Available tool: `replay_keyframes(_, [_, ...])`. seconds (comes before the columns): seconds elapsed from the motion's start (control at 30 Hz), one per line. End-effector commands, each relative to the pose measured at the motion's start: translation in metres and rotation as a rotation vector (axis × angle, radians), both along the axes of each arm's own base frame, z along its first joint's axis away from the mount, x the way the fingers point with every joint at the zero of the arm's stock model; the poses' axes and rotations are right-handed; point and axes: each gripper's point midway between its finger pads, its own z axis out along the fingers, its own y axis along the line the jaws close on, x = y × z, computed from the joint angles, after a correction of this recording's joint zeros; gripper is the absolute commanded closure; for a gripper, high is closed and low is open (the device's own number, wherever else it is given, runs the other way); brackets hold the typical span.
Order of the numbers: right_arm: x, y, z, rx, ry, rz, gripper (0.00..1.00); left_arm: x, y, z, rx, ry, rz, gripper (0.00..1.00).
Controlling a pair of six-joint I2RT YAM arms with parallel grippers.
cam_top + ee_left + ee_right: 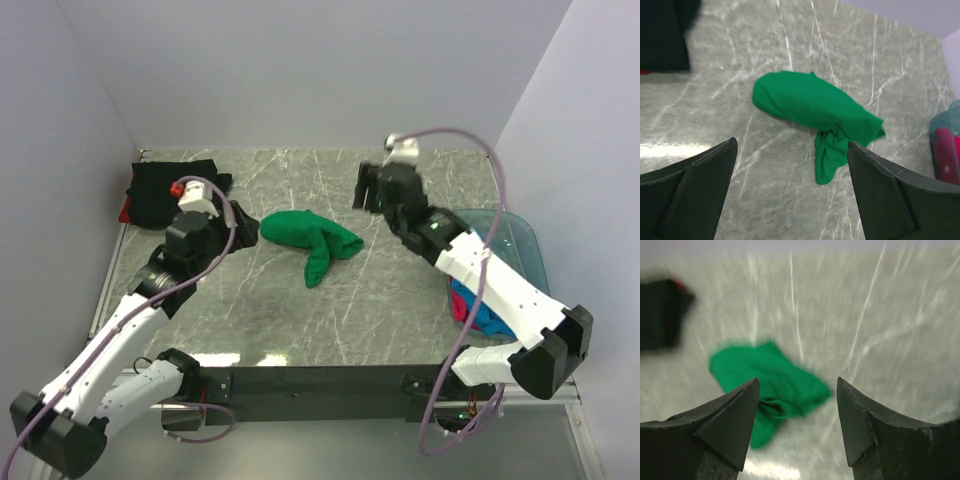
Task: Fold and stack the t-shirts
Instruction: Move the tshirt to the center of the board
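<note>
To get back onto the green shirt's near fold (321,254) (774,407) beside the narrow flap, my right gripper should lower first.
A bright green t-shirt (308,240) lies crumpled in the middle of the marble table; it shows in the left wrist view (810,107) and, blurred, in the right wrist view (767,385). A folded black t-shirt (160,190) lies at the back left with a red one under it, a red edge showing (124,213). Pink and blue t-shirts (478,312) lie in the tub. My left gripper (238,225) is open and empty, left of the green shirt. My right gripper (368,188) is open and empty, above the table behind and right of the green shirt.
A translucent blue plastic tub (522,245) stands at the right edge of the table under my right arm; its rim shows in the left wrist view (947,145). White walls close the back and both sides. A black rail (320,380) runs along the near edge.
</note>
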Motion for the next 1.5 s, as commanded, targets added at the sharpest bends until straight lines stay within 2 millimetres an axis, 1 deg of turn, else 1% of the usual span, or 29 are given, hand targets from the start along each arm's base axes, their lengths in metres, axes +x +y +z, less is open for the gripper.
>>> replay_keyframes(0.0, [-0.015, 0.020, -0.045, 0.065, 0.038, 0.120, 0.30, 0.006, -0.026, -0.008, -0.017, -0.003, -0.083, 0.03])
replay_keyframes(0.03, [-0.016, 0.028, -0.051, 0.096, 0.023, 0.159, 0.31, 0.009, -0.032, -0.020, -0.003, 0.022, -0.094, 0.03])
replay_keyframes(0.07, [-0.022, 0.029, -0.084, 0.077, 0.074, 0.176, 0.31, 0.011, -0.038, -0.022, -0.004, 0.018, -0.106, 0.03])
replay_keyframes(0.1, [-0.023, 0.031, -0.096, 0.087, 0.097, 0.183, 0.31, 0.008, -0.049, -0.030, 0.002, 0.031, -0.136, 0.03])
replay_keyframes(0.13, [-0.025, 0.033, -0.106, 0.083, 0.113, 0.192, 0.31, 0.011, -0.056, -0.041, 0.015, 0.059, -0.150, 0.03])
replay_keyframes(0.17, [-0.025, 0.034, -0.117, 0.075, 0.129, 0.196, 0.32, 0.011, -0.063, -0.046, 0.017, 0.067, -0.167, 0.03])
replay_keyframes(0.2, [-0.023, 0.037, -0.130, 0.061, 0.156, 0.196, 0.32, 0.009, -0.076, -0.047, 0.014, 0.066, -0.198, 0.03])
replay_keyframes(0.23, [-0.023, 0.044, -0.135, 0.070, 0.166, 0.227, 0.32, 0.010, -0.085, -0.059, 0.021, 0.098, -0.219, 0.03])
replay_keyframes(0.27, [-0.024, 0.048, -0.139, 0.073, 0.180, 0.246, 0.33, 0.009, -0.094, -0.065, 0.023, 0.113, -0.241, 0.03])
replay_keyframes(0.3, [-0.025, 0.055, -0.149, 0.072, 0.211, 0.279, 0.33, 0.006, -0.109, -0.077, 0.029, 0.143, -0.278, 0.04])
replay_keyframes(0.37, [-0.029, 0.067, -0.157, 0.102, 0.232, 0.328, 0.35, -0.002, -0.125, -0.092, 0.047, 0.176, -0.317, 0.05])
replay_keyframes(0.4, [-0.031, 0.070, -0.161, 0.113, 0.239, 0.346, 0.36, -0.003, -0.131, -0.105, 0.066, 0.207, -0.325, 0.07])
replay_keyframes(0.43, [-0.037, 0.076, -0.163, 0.133, 0.248, 0.390, 0.36, -0.005, -0.134, -0.111, 0.073, 0.223, -0.323, 0.07])
replay_keyframes(0.47, [-0.041, 0.075, -0.172, 0.131, 0.266, 0.392, 0.37, -0.006, -0.136, -0.117, 0.083, 0.233, -0.323, 0.09])
replay_keyframes(0.5, [-0.042, 0.081, -0.171, 0.153, 0.260, 0.423, 0.36, -0.009, -0.141, -0.127, 0.091, 0.249, -0.334, 0.09])
replay_keyframes(0.6, [-0.050, 0.086, -0.186, 0.156, 0.306, 0.454, 0.38, -0.012, -0.144, -0.140, 0.105, 0.275, -0.343, 0.13])
replay_keyframes(0.67, [-0.057, 0.089, -0.193, 0.171, 0.333, 0.480, 0.39, -0.014, -0.148, -0.143, 0.106, 0.280, -0.354, 0.18])
replay_keyframes(0.73, [-0.062, 0.088, -0.201, 0.173, 0.351, 0.488, 0.39, -0.015, -0.153, -0.149, 0.113, 0.293, -0.368, 0.18])
replay_keyframes(0.77, [-0.063, 0.087, -0.204, 0.172, 0.357, 0.483, 0.39, -0.015, -0.157, -0.149, 0.117, 0.292, -0.371, 0.18])
replay_keyframes(0.8, [-0.063, 0.086, -0.206, 0.168, 0.360, 0.480, 0.39, -0.014, -0.157, -0.157, 0.135, 0.306, -0.364, 0.18])
replay_keyframes(0.87, [-0.064, 0.084, -0.213, 0.154, 0.373, 0.475, 0.40, -0.012, -0.161, -0.161, 0.138, 0.311, -0.362, 0.19])
replay_keyframes(0.9, [-0.063, 0.083, -0.215, 0.152, 0.377, 0.470, 0.40, -0.011, -0.162, -0.167, 0.147, 0.326, -0.359, 0.19])
replay_keyframes(0.97, [-0.062, 0.084, -0.217, 0.145, 0.382, 0.471, 0.41, -0.009, -0.163, -0.172, 0.155, 0.332, -0.350, 0.19])
replay_keyframes(1.03, [-0.059, 0.084, -0.218, 0.140, 0.378, 0.462, 0.41, -0.005, -0.159, -0.179, 0.176, 0.344, -0.321, 0.20])
replay_keyframes(1.13, [-0.054, 0.082, -0.222, 0.126, 0.375, 0.443, 0.43, -0.003, -0.160, -0.179, 0.175, 0.334, -0.319, 0.20])
replay_keyframes(1.2, [-0.051, 0.082, -0.224, 0.114, 0.378, 0.429, 0.44, 0.001, -0.167, -0.175, 0.147, 0.310, -0.332, 0.22])
replay_keyframes(1.33, [-0.045, 0.080, -0.228, 0.101, 0.373, 0.407, 0.50, 0.003, -0.173, -0.180, 0.147, 0.321, -0.342, 0.24])
replay_keyframes(1.43, [-0.042, 0.081, -0.227, 0.108, 0.365, 0.396, 0.55, 0.003, -0.175, -0.186, 0.144, 0.329, -0.348, 0.29])
replay_keyframes(1.47, [-0.042, 0.081, -0.228, 0.106, 0.366, 0.396, 0.56, 0.002, -0.176, -0.188, 0.145, 0.335, -0.348, 0.33])
